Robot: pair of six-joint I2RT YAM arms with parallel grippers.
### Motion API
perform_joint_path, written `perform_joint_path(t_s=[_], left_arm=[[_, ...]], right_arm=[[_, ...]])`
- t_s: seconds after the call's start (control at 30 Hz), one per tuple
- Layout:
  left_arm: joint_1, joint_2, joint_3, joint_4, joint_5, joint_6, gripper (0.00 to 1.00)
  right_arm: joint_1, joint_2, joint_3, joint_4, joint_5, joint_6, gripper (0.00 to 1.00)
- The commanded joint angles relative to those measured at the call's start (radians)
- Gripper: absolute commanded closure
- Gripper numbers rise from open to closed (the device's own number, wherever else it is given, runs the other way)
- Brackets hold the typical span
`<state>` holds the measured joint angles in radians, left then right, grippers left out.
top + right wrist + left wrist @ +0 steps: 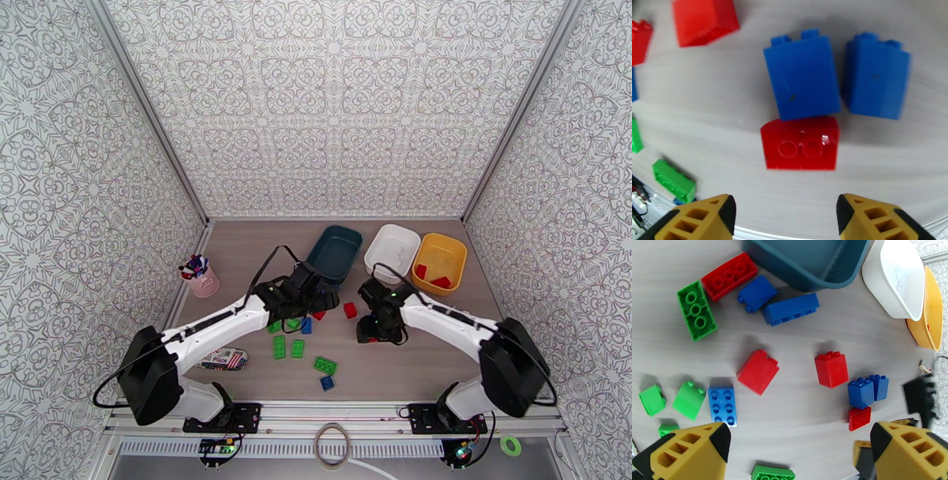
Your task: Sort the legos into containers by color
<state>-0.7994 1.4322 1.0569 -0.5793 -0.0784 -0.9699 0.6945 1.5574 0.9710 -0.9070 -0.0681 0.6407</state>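
Next, my right gripper moves down past the red brick's short ends, then closes on them.
Red, green and blue legos lie scattered on the table in front of the teal bin [335, 253], the white bin [393, 251] and the yellow bin [439, 262], which holds red bricks [430, 275]. My left gripper [312, 298] hovers open over the pile; its wrist view shows a red brick [758, 371], a blue brick [723, 405] and a green brick [697, 310] below the gripper [798, 449]. My right gripper [375, 328] is open and low over a red brick [802, 148] lying against two blue bricks [802, 79]; nothing sits between its fingers [699, 217].
A pink cup of pens [202, 276] stands at the left edge. A white printed pouch [223, 359] lies near the left arm's base. Green bricks [279, 347] and a blue one [326, 383] lie toward the front. Patterned walls close in three sides.
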Motion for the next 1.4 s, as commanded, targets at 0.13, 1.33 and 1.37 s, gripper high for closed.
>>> perform_joint_path(t_s=[0.13,1.33,1.37], left_arm=[[-0.033,-0.046,-0.063,0.001,-0.048,-0.072,0.01],[-0.026,0.125,0.067,0.012,0.078,0.013,0.01],[-0.03,0.132,0.077,0.012,0.082,0.018,0.01]], right_arm=[[0.007,0.087,0.037,0.017,0.05,0.004,0.29],[-0.033,0.142,0.112,-0.003,0.051,-0.037,0.57],[-0.034,0.13,0.112,-0.008,0.05,-0.036,0.57]])
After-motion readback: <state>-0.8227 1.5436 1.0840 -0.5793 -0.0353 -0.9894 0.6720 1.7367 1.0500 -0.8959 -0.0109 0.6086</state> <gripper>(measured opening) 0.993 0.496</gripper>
